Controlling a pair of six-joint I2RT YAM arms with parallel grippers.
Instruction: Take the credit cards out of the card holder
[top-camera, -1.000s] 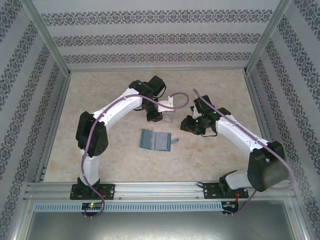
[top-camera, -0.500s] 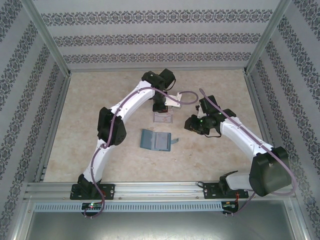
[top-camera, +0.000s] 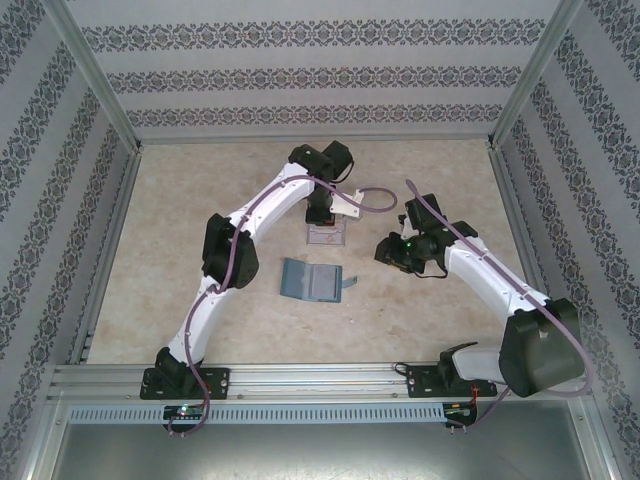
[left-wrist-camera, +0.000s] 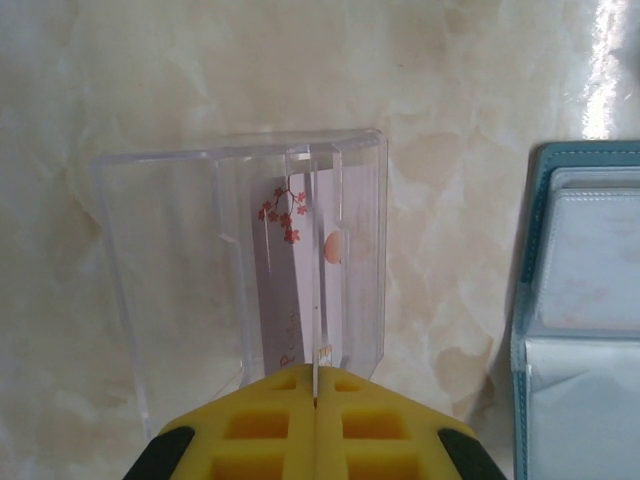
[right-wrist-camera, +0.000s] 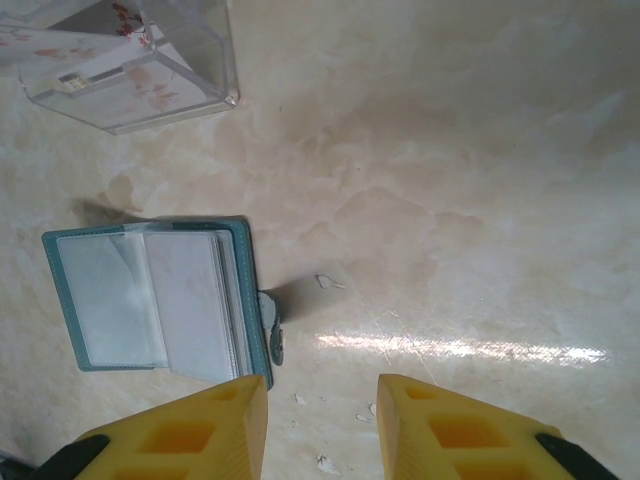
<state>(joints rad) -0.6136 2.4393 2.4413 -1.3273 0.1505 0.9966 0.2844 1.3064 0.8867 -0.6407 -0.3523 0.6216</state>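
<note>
My left gripper lowers the thin card (left-wrist-camera: 322, 350) toward the blossom card inside the clear tray (left-wrist-camera: 285, 275) next, then releases the thin card.
The teal card holder (top-camera: 310, 281) lies open like a book on the marble table, its clear inner slots (right-wrist-camera: 150, 295) facing up and its small tab (right-wrist-camera: 272, 325) sticking out to the right. Its edge also shows in the left wrist view (left-wrist-camera: 590, 330). My left gripper (top-camera: 322, 218) hangs over the clear tray (top-camera: 326, 237), its yellow fingers (left-wrist-camera: 315, 372) shut on a thin pale credit card (left-wrist-camera: 322, 350) seen edge-on, reaching down into the tray. Another pale card with red blossoms (left-wrist-camera: 280, 290) lies inside. My right gripper (top-camera: 385, 250) stands open (right-wrist-camera: 318, 385) over bare table just right of the tab.
The tray's clear walls (left-wrist-camera: 180, 300) rise around the cards, and it also shows in the right wrist view (right-wrist-camera: 200, 70). Small white flecks (right-wrist-camera: 325, 282) dot the table near the right fingers. Patterned walls enclose the table, and an aluminium rail (top-camera: 320, 380) runs along the front.
The left arm has stretched out and carried its shut gripper farther back over the tray. The right gripper has drifted slightly to the right. The card holder has not moved.
</note>
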